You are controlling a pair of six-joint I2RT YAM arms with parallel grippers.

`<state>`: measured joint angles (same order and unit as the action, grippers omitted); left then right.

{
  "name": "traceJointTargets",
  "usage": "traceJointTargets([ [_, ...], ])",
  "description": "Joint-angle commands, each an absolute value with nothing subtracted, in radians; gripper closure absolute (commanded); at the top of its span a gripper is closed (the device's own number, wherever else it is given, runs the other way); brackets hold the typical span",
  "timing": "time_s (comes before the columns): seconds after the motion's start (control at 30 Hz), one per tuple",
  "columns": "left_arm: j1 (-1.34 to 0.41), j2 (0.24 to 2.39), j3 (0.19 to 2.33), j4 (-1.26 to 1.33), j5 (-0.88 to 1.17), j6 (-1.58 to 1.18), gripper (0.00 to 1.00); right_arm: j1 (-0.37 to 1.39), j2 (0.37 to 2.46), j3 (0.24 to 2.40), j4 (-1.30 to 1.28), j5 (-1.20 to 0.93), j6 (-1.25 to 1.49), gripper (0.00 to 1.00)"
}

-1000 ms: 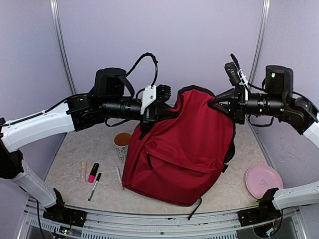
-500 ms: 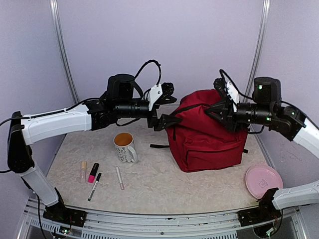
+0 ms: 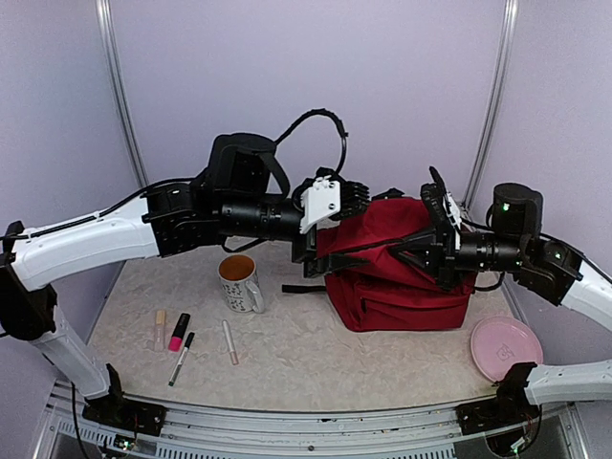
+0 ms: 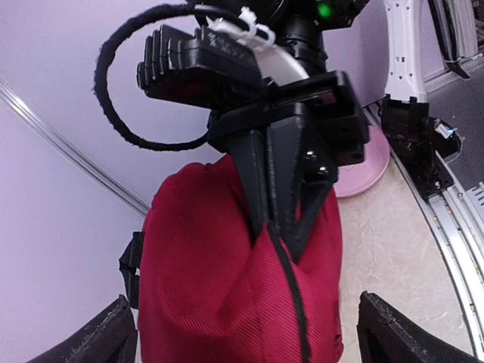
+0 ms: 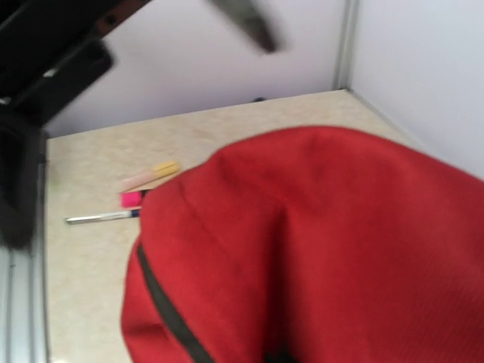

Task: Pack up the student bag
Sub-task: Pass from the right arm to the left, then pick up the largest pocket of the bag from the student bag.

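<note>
I should next move my left gripper down and to the right in the top view, onto the bag's red fold (image 3: 368,252) (image 4: 266,321) beside the zip, because the fold is between its open fingers.
The student bag (image 3: 397,287), dark red with black zips, sits on the table right of centre. My left gripper (image 3: 323,251) hovers at its upper left corner, open and holding nothing. In the left wrist view its black fingertips (image 4: 98,340) stand wide apart on either side of the bag (image 4: 219,287). My right gripper (image 3: 406,251) is shut on a fold of fabric at the bag's top. The same pinch shows in the left wrist view, where the right gripper (image 4: 276,231) clamps the red cloth beside a black zip line. The right wrist view is filled by the bag (image 5: 325,242); its own fingers are hidden there.
A patterned mug (image 3: 239,282) stands left of the bag. Several pens and highlighters (image 3: 179,331) lie near the front left. A pink plate (image 3: 505,347) lies at the front right. A black strap (image 3: 301,288) trails on the table from the bag's left side.
The bag has come down from hanging between both grippers and now rests on the table further right. My left gripper has opened and let go of it. The right gripper kept its hold.
</note>
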<state>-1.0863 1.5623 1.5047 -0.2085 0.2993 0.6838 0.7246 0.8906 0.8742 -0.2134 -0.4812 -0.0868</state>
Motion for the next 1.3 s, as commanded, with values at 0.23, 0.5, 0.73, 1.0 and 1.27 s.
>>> traceJointTargets([
  [0.23,-1.107,1.736,1.664,-0.419,0.169,0.758,0.76,0.74,0.849,0.928,-0.231,-0.59,-0.04,1.0],
  [0.5,-1.118,1.634,1.502,-0.306,0.147,0.782,1.0,0.739,0.78,1.027,-0.413,-0.554,-0.047,0.43],
  [0.73,-1.201,1.455,1.181,-0.005,0.066,0.92,1.0,0.74,0.754,1.05,-0.578,-0.604,0.01,0.64],
  [1.0,-1.255,1.422,1.076,0.048,-0.005,0.909,1.0,0.744,0.751,0.834,-0.443,-0.77,0.192,0.74],
  [1.27,-1.259,1.42,1.053,0.091,-0.011,0.879,1.0,0.774,0.649,0.758,-0.256,-0.903,0.233,0.75],
])
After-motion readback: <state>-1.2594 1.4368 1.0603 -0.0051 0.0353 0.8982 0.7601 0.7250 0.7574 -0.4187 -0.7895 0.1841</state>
